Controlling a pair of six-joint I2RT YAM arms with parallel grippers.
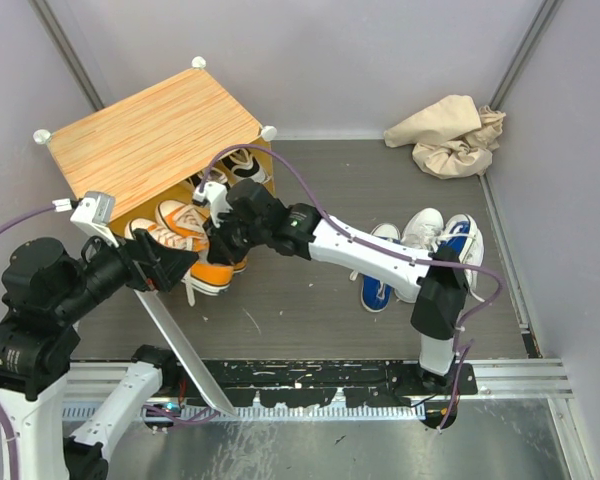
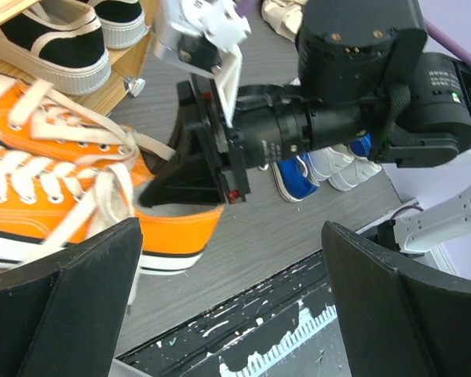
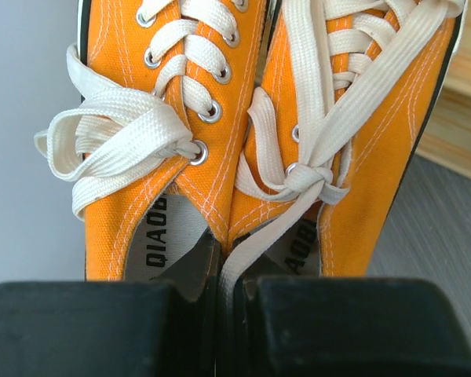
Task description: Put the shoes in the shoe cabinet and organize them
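Observation:
I will slide my right gripper outward and to the left in the top view, into the cabinet's open front, and release, because the heels of the sneakers still stick out.
A pair of orange sneakers point(image 1: 202, 256) sits at the open front of the shoe cabinet point(image 1: 150, 135); the pair also shows in the right wrist view point(image 3: 220, 118) and the left wrist view point(image 2: 63, 184). My right gripper point(image 3: 229, 314) is shut on the two touching inner walls of the pair, one finger in each shoe, with a lace pinched between. It shows in the top view point(image 1: 223, 232) over the heels. My left gripper point(image 2: 231, 314) is open and empty, just left of the pair point(image 1: 165, 262). Black sneakers point(image 2: 55, 47) stand inside the cabinet point(image 1: 242, 165).
Blue sneakers point(image 1: 378, 285) and white sneakers point(image 1: 420, 232) lie on the floor at the right, under my right arm. A beige cloth point(image 1: 450, 135) lies at the back right. A white panel point(image 1: 180, 345) slants from the cabinet front towards the near edge.

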